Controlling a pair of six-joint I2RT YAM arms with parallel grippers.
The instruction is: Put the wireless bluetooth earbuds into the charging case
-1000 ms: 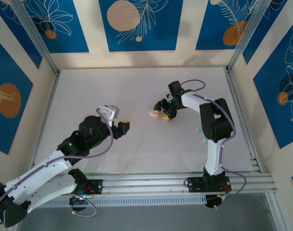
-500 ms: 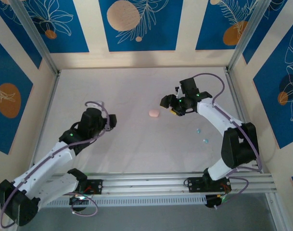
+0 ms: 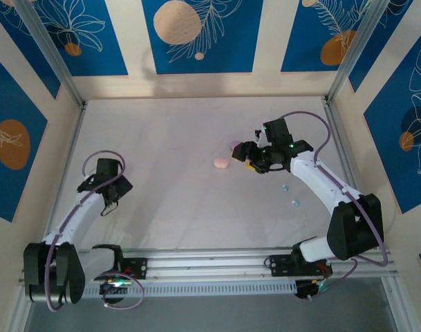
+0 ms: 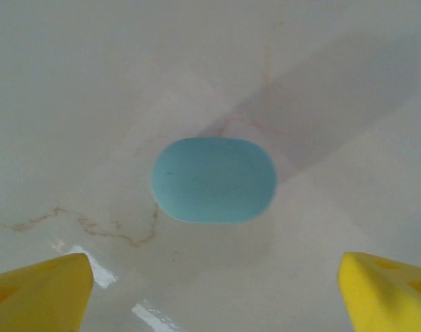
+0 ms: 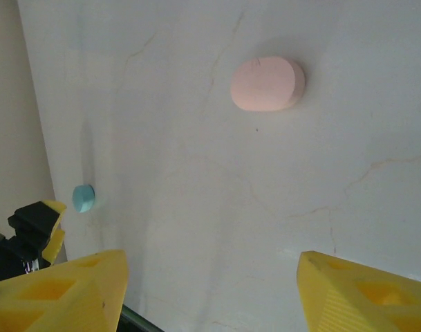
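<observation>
My left gripper will lower its open fingers around the rounded ends of the light blue case (image 4: 213,180) below and close, as those ends face them.
A light blue oval charging case (image 4: 213,180) lies shut on the table, just ahead of my left gripper (image 4: 215,263), whose yellow fingers stand wide apart with nothing between them. In the top view this left gripper (image 3: 112,190) is near the table's left side. My right gripper (image 3: 245,153) hovers right of a pink oval case (image 3: 221,163). The right wrist view has that pink case (image 5: 267,84) ahead of the open, empty right gripper (image 5: 211,259), and the blue case (image 5: 83,197) far off. Two tiny light blue earbuds (image 3: 285,187) lie on the table in front of the right gripper, to its right.
A pale purple oval thing (image 3: 236,146) lies just behind the pink case, close to the right gripper. Metal frame posts (image 3: 341,62) and patterned walls close in the white table (image 3: 175,124) at the back and both sides. A rail (image 3: 217,263) runs along the near edge.
My left arm has swung back from the table's middle to its left side, and its jaws have opened wider. The right gripper has drawn a little to the right, away from the pink case.
</observation>
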